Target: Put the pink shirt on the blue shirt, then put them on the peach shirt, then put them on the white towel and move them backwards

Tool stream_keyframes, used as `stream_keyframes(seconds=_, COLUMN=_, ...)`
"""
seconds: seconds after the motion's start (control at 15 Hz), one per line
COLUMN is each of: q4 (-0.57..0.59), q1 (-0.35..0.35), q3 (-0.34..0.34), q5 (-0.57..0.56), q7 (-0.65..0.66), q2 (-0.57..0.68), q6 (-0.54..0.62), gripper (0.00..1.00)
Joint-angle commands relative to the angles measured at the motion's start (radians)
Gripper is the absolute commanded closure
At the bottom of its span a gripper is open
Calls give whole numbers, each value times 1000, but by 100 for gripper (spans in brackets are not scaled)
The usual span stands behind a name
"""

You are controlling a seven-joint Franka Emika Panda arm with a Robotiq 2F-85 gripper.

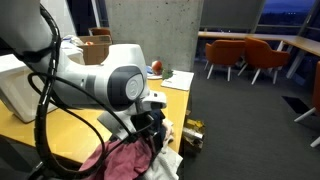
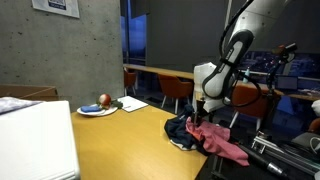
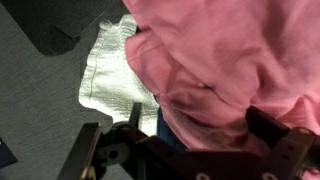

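The blue shirt and white towel (image 3: 108, 72) are under the pink shirt, so next my gripper will go down with its fingers spread onto the pink shirt's edge (image 3: 195, 122) and down into the pile.
The pink shirt (image 3: 230, 60) lies crumpled on top of a dark blue shirt (image 3: 172, 132) at the table's edge. It also shows in both exterior views (image 1: 125, 160) (image 2: 225, 143), with the blue shirt (image 2: 180, 128) bunched beside it. A white towel (image 3: 108, 72) (image 1: 166, 158) lies under the pile. My gripper (image 3: 205, 135) (image 1: 150, 122) (image 2: 200, 113) hangs just over the pink shirt. Its fingers are spread wide, with pink cloth between them. I can make out a bit of the pink shirt beside the blue one in the first exterior view.
The pile sits on a yellow table (image 2: 130, 135). A plate with a red fruit (image 2: 100, 108) (image 1: 155, 68) stands farther back, next to a big white box (image 2: 30, 140). Orange chairs (image 1: 250, 55) stand across the dark floor.
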Motion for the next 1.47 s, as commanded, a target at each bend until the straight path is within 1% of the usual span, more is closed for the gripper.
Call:
stream_keyframes(seconds=0.0, q4=-3, q1=19, q3=-28, q5=-7, q7=-8, q2=40, q6=26, gripper=0)
stream_keyframes(seconds=0.33, q4=-13, q1=23, q3=-18, q5=34, q7=-24, q2=164, q6=243, gripper=0)
stream_keyframes(seconds=0.53, q4=-2, q1=7, q3=2, q5=97, q7=-54, q2=228, q6=311, gripper=0)
stream_keyframes(seconds=0.73, q4=2, q1=-14, q3=28, q5=162, q7=-97, q2=251, q6=344, gripper=0)
stream_keyframes(seconds=0.8, q4=2, q1=-22, q3=36, q5=180, q7=-109, q2=249, q6=345, gripper=25)
stream_keyframes(seconds=0.87, q4=1, q1=-27, q3=41, q5=191, q7=-122, q2=247, q6=340, gripper=26)
stream_keyframes(seconds=1.2, q4=5, q1=-47, q3=73, q5=232, q7=-153, q2=239, q6=337, gripper=63)
stream_keyframes(seconds=1.33, q4=12, q1=-51, q3=81, q5=239, q7=-160, q2=232, q6=328, gripper=75)
stream_keyframes(seconds=1.4, q4=17, q1=-52, q3=85, q5=241, q7=-162, q2=225, q6=322, gripper=83)
